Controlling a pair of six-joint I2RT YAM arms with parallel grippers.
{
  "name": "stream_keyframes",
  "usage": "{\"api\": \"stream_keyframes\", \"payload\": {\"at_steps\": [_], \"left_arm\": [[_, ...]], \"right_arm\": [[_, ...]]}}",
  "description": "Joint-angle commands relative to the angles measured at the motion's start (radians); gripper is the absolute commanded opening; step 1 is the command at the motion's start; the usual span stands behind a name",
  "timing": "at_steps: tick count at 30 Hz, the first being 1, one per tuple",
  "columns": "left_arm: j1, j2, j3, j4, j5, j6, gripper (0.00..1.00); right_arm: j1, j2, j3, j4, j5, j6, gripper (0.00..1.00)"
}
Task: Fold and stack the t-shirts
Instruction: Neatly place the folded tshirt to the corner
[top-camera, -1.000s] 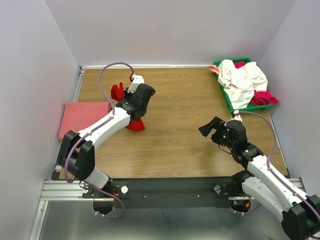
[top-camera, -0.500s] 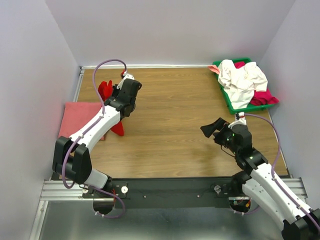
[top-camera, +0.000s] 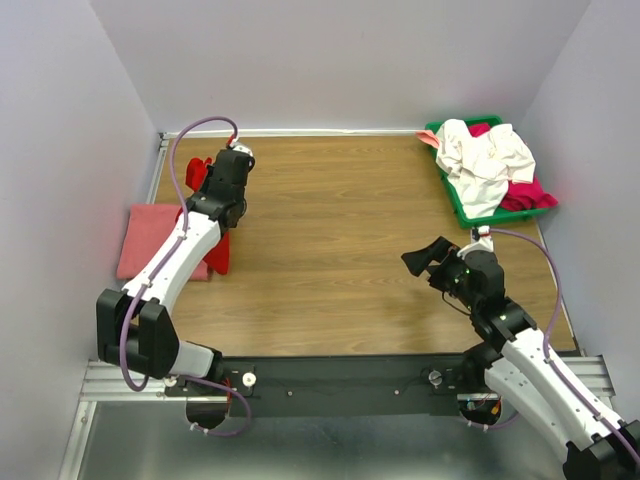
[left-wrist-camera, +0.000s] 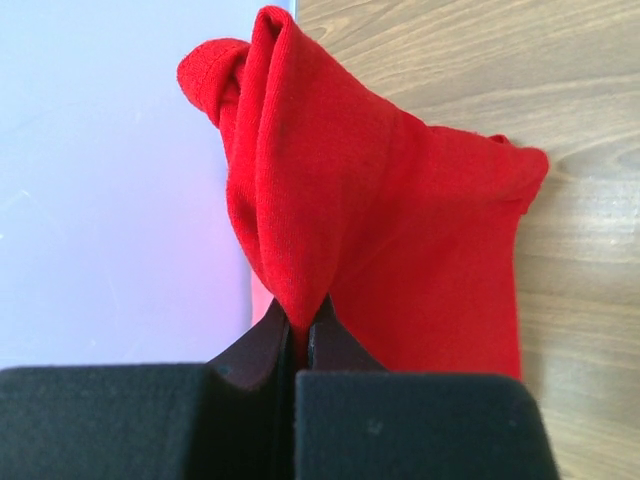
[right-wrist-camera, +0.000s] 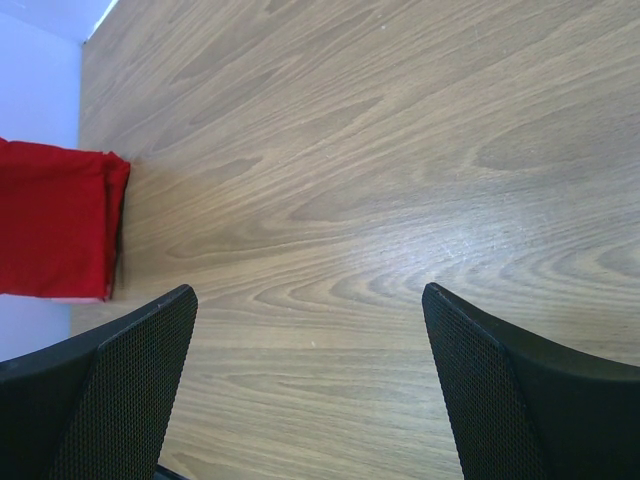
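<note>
My left gripper is due to move down and to the left in the top view next, over the salmon-pink folded t-shirt (top-camera: 150, 235), and let go there, because red cloth hangs over the folded t-shirt's edge.
My left gripper (top-camera: 207, 182) is shut on a fold of the bright red t-shirt (top-camera: 218, 252), which hangs bunched from it down to the table's left side. In the left wrist view the red t-shirt (left-wrist-camera: 380, 220) drapes from the closed gripper (left-wrist-camera: 298, 322). The salmon-pink folded t-shirt (top-camera: 150, 235) lies flat by the left wall, right beside the hanging red cloth. My right gripper (top-camera: 425, 258) is open and empty over bare wood at the right; it also shows in the right wrist view (right-wrist-camera: 310, 340), with the red t-shirt (right-wrist-camera: 55, 220) far off.
A green tray (top-camera: 450, 190) at the back right holds a crumpled white t-shirt (top-camera: 480, 155) over a magenta one (top-camera: 530, 192). Walls close in the table on the left, back and right.
My left arm has swung left toward the wall, carrying the red t-shirt over the right edge of the salmon-pink one. The right arm has barely moved.
</note>
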Motion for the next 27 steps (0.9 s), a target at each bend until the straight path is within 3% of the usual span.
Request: {"api": "stream_keyframes", "payload": {"at_steps": [1, 6, 14, 27], "left_arm": [[0.02, -0.04, -0.004, -0.007, -0.001, 0.107, 0.0], [0.029, -0.06, 0.004, -0.031, -0.005, 0.17, 0.0], [0.096, -0.11, -0.048, 0.057, -0.015, 0.21, 0.0], [0.13, -0.03, -0.101, 0.179, -0.025, 0.245, 0.0]], "right_arm": [[0.003, -0.01, -0.014, -0.021, 0.034, -0.012, 1.0], [0.003, -0.009, -0.011, -0.023, 0.02, -0.017, 1.0], [0.003, -0.004, -0.006, -0.021, -0.018, -0.02, 1.0], [0.003, -0.024, -0.007, -0.023, -0.026, -0.023, 1.0]]}}
